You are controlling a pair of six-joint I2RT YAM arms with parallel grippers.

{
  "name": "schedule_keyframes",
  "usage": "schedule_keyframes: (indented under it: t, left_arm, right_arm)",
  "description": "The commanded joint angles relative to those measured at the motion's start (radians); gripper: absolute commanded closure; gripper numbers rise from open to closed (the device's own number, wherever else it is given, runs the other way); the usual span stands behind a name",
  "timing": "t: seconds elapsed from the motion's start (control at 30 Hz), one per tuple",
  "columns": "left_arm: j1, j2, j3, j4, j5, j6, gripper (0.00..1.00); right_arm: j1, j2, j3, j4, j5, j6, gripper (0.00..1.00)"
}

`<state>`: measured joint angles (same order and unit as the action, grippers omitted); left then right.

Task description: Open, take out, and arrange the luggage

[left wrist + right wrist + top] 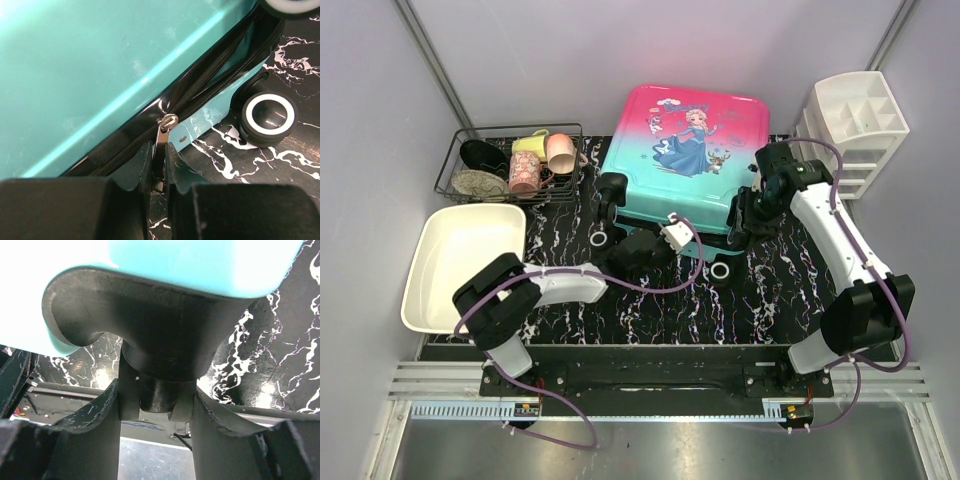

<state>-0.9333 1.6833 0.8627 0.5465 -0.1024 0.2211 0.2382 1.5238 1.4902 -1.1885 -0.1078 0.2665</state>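
Note:
The luggage's basket-facing side lies left of my left gripper in the top view. The zip pull goes along the still-shut zip next, round the luggage's corner, and I release it.
The luggage (685, 150), a teal-to-pink hard-shell suitcase with a princess print, lies flat at the back middle of the mat, wheels toward me. My left gripper (638, 250) is at its near edge. In the left wrist view it (159, 150) is shut on the black zipper pull (160, 145), which hangs from the slider (168, 120) on the dark zip line; a black wheel (267, 115) sits to the right. My right gripper (740, 222) is at the near right corner. In the right wrist view it (155, 390) is shut on the black wheel mount (157, 385) under the teal shell (200, 260).
A wire basket (455, 160) with cups and bowls stands at the back left. A white rectangular tub (420, 280) lies at the left. A white drawer organizer (850, 130) stands at the back right, close to the right arm. Grey walls enclose the sides.

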Motion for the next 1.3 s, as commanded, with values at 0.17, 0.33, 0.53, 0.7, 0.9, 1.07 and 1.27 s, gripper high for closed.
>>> schedule_keyframes:
  t: [0.17,0.33,0.53,0.7,0.9,1.07,1.27]
  left_arm:
    - [0.123,-0.198,-0.195,0.139,-0.005,-0.069,1.0]
    - [0.201,-0.289,-0.286,0.188,-0.007,-0.022,1.0]
    - [0.258,-0.387,-0.436,0.294,0.064,0.159,1.0]
    - [0.317,-0.487,-0.536,0.302,0.206,0.299,1.0]
    - [0.447,-0.501,-0.519,0.254,0.317,0.275,1.0]
    - [0.553,-0.432,-0.42,0.195,0.47,0.202,1.0]
    - [0.657,-0.258,-0.239,0.165,0.569,0.164,1.0]
  right_arm:
    - [-0.151,-0.007,0.071,-0.017,-0.066,-0.131,1.0]
    - [-0.198,-0.005,0.067,-0.023,-0.046,-0.165,1.0]
    - [-0.232,0.004,0.093,-0.033,-0.009,-0.21,1.0]
    - [-0.301,-0.002,0.065,-0.023,0.011,-0.26,1.0]
    - [-0.307,-0.01,0.038,-0.019,-0.051,-0.364,1.0]
    - [-0.309,-0.005,-0.024,-0.007,-0.092,-0.513,1.0]
    - [-0.31,0.001,-0.054,0.017,-0.078,-0.608,1.0]
